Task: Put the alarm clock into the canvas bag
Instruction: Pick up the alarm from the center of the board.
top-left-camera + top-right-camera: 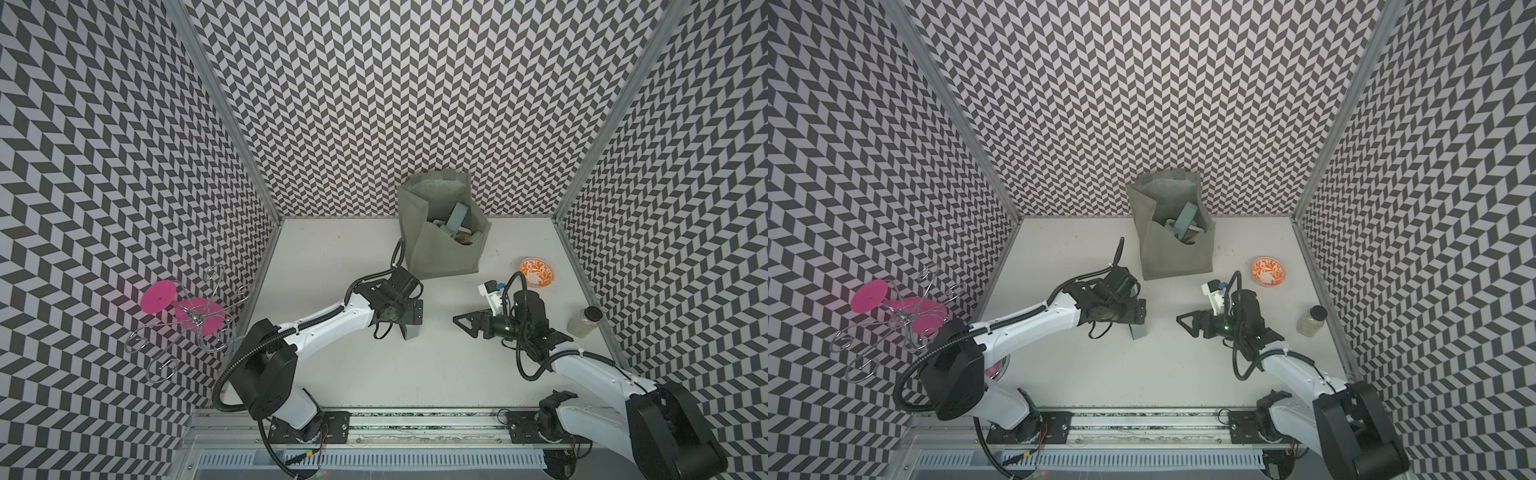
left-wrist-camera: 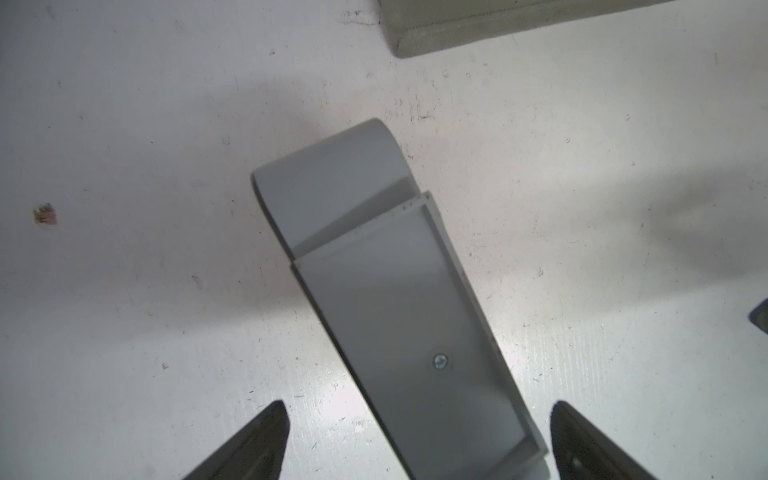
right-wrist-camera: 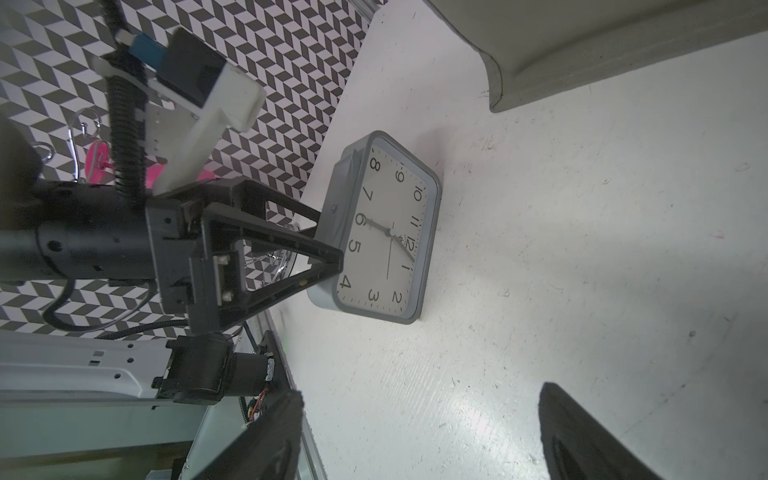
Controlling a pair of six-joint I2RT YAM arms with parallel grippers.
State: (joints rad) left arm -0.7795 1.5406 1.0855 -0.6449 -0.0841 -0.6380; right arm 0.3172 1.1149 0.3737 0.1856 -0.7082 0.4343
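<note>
I should lower my left gripper further next and close it on the clock's casing. The clock's upturned base [image 1: 411, 329] [image 2: 438, 385] is below my left gripper, and its fingers are barely past the casing's top rim.
The alarm clock [image 3: 390, 232], grey with a pale dial, stands upside down on the white table [image 1: 436, 374], its dial facing the right arm. From above only its grey casing [image 1: 411, 332] [image 1: 1139, 331] shows. My left gripper [image 2: 419, 405] points down over the clock [image 2: 386, 291], open, one finger on each side of the casing [image 3: 330, 237]. My right gripper [image 3: 424, 390] is open and holds nothing; it hovers to the right of the clock [image 1: 463, 326]. The canvas bag [image 1: 440, 257] [image 1: 1175, 262] stands open behind the clock with several items inside.
An orange patterned bowl [image 1: 536, 272] sits right of the bag. A jar with a dark lid [image 1: 584, 322] stands near the right wall. A wire stand with pink discs [image 1: 183, 311] is at the left wall. The bag's base [image 2: 498, 25] is close to the clock.
</note>
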